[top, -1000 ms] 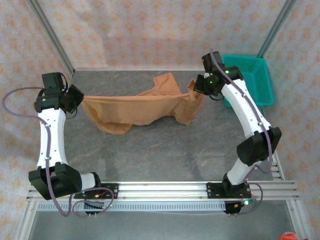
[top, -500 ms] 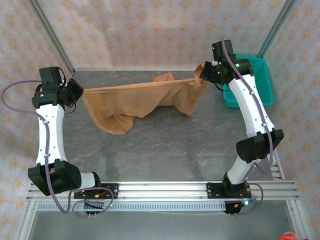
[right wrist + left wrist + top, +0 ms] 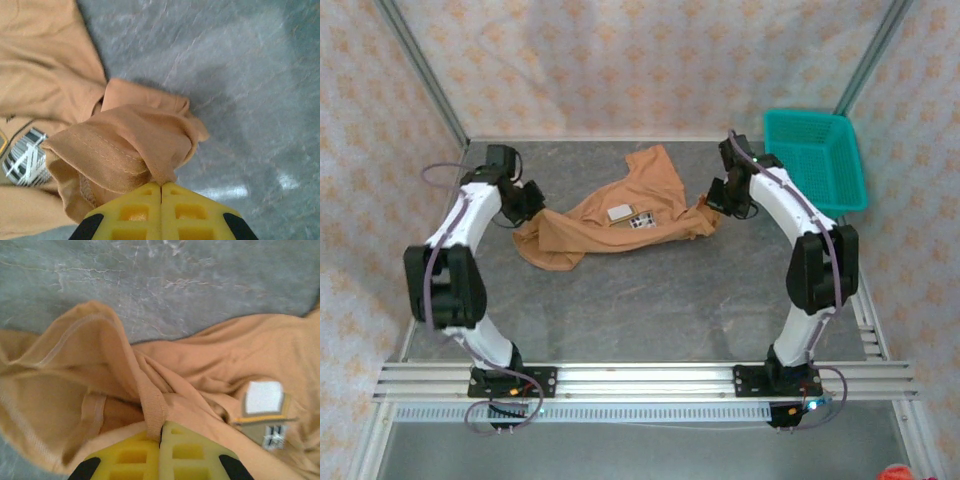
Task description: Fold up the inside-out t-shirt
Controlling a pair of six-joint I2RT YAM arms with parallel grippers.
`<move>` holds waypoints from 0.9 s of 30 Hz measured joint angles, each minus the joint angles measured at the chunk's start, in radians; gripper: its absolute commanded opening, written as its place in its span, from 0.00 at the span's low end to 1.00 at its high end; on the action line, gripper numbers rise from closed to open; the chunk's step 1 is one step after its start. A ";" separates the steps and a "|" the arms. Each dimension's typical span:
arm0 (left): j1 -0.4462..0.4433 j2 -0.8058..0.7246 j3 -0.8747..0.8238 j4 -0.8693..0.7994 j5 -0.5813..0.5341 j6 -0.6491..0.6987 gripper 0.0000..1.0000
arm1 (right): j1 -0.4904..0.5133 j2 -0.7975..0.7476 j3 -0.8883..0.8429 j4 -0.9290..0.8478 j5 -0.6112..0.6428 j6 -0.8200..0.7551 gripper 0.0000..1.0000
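My left gripper will next pull the slack, rumpled shirt's ribbed hem outward onto the bare table past the shirt's edge point(image 3: 551, 188) and release it.
The inside-out t-shirt point(image 3: 582, 232) lies slack and rumpled on the grey table, with a small print with a white patch point(image 3: 618, 212) facing up near its middle. My left gripper point(image 3: 532, 210) is at the shirt's left end, shut on a ribbed hem band point(image 3: 152, 407) of the tan cloth point(image 3: 240, 355). At the shirt's right end my right gripper point(image 3: 716, 205) is shut on a bunched fold point(image 3: 130, 135) of cloth. The left wrist view shows the white patch point(image 3: 263, 396) to the right of my fingers. In the right wrist view, a striped print point(image 3: 25, 156) peeks out at the left.
A teal mesh basket point(image 3: 817, 158) stands at the back right corner, just right of the right arm. Bare grey table point(image 3: 660, 300) stretches in front of the shirt. Patterned walls and metal posts close in the back and sides.
Both grippers came down, the left one also inward, both still shut on the shirt. The cloth, stretched taut in the air between them before, now rests loose on the table with its print showing.
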 measured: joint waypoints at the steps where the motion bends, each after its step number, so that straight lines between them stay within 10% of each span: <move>1: 0.001 0.053 0.033 -0.002 -0.001 0.000 0.00 | -0.005 0.023 0.025 0.008 0.021 0.005 0.00; 7: 0.008 0.339 0.347 -0.005 -0.018 0.000 0.00 | -0.050 0.212 0.245 0.024 0.117 0.020 0.00; 12: 0.008 0.414 0.431 -0.010 -0.011 0.005 0.52 | -0.069 0.346 0.364 0.021 0.113 0.019 0.00; 27: 0.004 0.324 0.243 0.074 0.115 0.029 0.32 | -0.047 0.380 0.380 0.011 0.041 0.019 0.00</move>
